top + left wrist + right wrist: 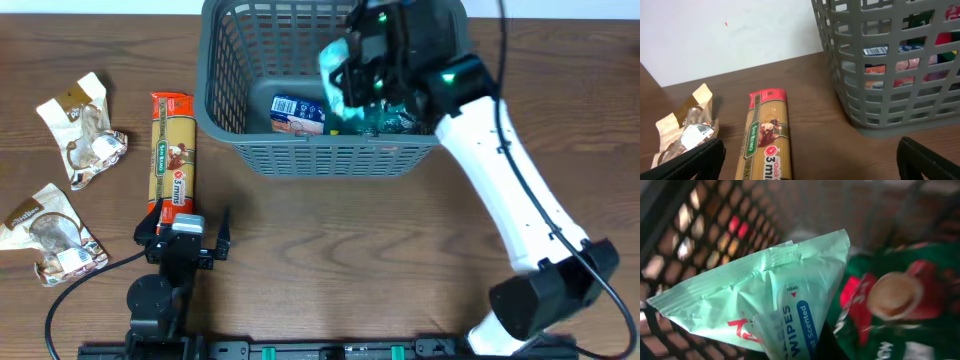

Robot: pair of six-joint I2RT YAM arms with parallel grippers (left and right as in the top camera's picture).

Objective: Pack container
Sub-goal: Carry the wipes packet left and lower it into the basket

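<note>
The wipes hang high, so my right gripper should next move back down toward the blue and white packet (297, 117), to its left in the overhead view, and release them.
The container (320, 155), a big dark grey lattice basket, stands at the table's far middle; its wall fills the right of the left wrist view (880, 100). My right gripper (350, 85) is down inside it, shut on a pale green pack of wipes (333, 75). In the right wrist view the wipes pack (765, 300) hangs tilted over the basket floor and hides the fingertips (800, 350). My left gripper (190, 245) stands wide open near the front edge, empty (807, 170), just beyond the near end of a long spaghetti packet (171, 150).
A blue and white packet (298, 113) and a green and red packet (900, 295) lie in the basket. Two crumpled brown snack bags (85, 125) (50, 235) lie at the far left; one snack bag (687, 130) shows beside the spaghetti (767, 135).
</note>
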